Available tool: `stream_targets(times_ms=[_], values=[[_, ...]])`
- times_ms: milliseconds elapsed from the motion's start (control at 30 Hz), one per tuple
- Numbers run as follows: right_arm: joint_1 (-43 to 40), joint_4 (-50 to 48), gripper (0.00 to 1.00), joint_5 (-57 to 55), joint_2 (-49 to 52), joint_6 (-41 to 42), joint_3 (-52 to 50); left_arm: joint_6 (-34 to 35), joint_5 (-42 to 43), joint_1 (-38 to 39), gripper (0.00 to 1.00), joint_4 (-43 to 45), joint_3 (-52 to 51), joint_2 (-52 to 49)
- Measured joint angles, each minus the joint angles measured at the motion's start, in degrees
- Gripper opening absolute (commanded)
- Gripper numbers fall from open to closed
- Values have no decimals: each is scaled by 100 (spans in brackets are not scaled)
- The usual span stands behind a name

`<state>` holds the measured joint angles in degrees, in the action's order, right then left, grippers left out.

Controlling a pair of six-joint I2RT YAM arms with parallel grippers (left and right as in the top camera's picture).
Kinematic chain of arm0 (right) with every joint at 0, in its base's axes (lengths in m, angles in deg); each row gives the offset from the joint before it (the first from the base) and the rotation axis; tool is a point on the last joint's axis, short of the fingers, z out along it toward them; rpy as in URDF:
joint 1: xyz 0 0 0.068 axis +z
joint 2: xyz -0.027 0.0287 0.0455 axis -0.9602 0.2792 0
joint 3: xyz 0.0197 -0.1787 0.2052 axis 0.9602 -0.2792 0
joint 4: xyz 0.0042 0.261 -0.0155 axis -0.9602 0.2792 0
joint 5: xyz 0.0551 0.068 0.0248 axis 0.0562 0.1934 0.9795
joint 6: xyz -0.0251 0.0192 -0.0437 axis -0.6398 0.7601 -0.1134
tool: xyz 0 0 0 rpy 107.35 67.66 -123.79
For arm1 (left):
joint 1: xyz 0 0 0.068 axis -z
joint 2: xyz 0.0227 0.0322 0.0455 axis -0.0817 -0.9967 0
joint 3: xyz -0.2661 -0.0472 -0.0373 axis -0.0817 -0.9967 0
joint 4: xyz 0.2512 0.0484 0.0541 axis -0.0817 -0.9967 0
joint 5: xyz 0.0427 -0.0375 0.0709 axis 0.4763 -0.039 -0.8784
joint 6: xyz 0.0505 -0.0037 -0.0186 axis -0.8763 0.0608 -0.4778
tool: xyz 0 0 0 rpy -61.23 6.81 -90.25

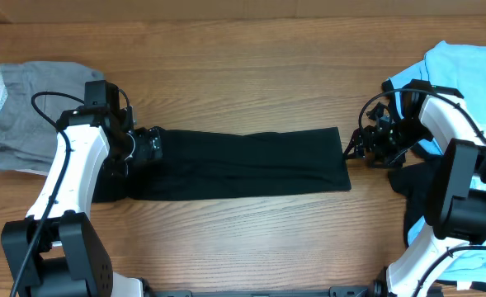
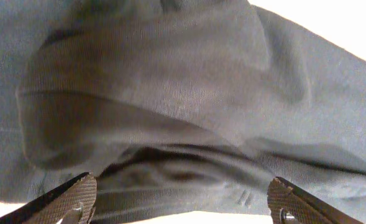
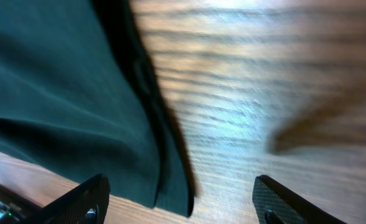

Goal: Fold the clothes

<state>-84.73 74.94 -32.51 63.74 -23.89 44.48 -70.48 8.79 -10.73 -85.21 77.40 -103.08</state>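
Note:
I need to move my right gripper to the left in the overhead view and down onto the folded black tee's nearest end (image 1: 336,159) (image 3: 136,137) next, because mostly bare wood shows between its open fingers.
A black tee (image 1: 243,163) lies folded into a long strip across the middle of the table. My left gripper (image 1: 148,147) is open over the strip's left end; in the left wrist view bunched dark cloth (image 2: 170,106) fills the frame between the spread fingers (image 2: 183,202). My right gripper (image 1: 360,147) is open just off the strip's right edge; the right wrist view shows that cloth edge (image 3: 77,106) and bare wood between the fingers (image 3: 183,199). A light blue tee (image 1: 465,74) lies at the far right.
A folded grey garment (image 1: 36,111) lies on white cloth at the far left. Another dark garment (image 1: 424,186) lies under the right arm, on the blue one. Wooden table (image 1: 243,66) shows behind and in front of the strip.

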Motion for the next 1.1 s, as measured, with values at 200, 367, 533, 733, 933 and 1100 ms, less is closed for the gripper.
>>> stream_targets(times_ms=[200,367,533,733,933,1100], values=[[234,-629,76,212,2,-293,-426,20,17,0,91,-345,20,0],[496,-1073,68,474,-203,-321,-833,20,81,0,90,-343,20,0],[1043,-1408,4,479,-203,2,-1045,22,109,0,85,-343,24,0],[968,-1390,4,120,-177,1097,-994,22,151,-2,83,-343,24,0],[90,-505,4,-1174,26,1569,83,22,361,0,83,-326,24,0],[-208,186,4,-1709,52,1716,1128,22,398,0,83,-321,24,0]])
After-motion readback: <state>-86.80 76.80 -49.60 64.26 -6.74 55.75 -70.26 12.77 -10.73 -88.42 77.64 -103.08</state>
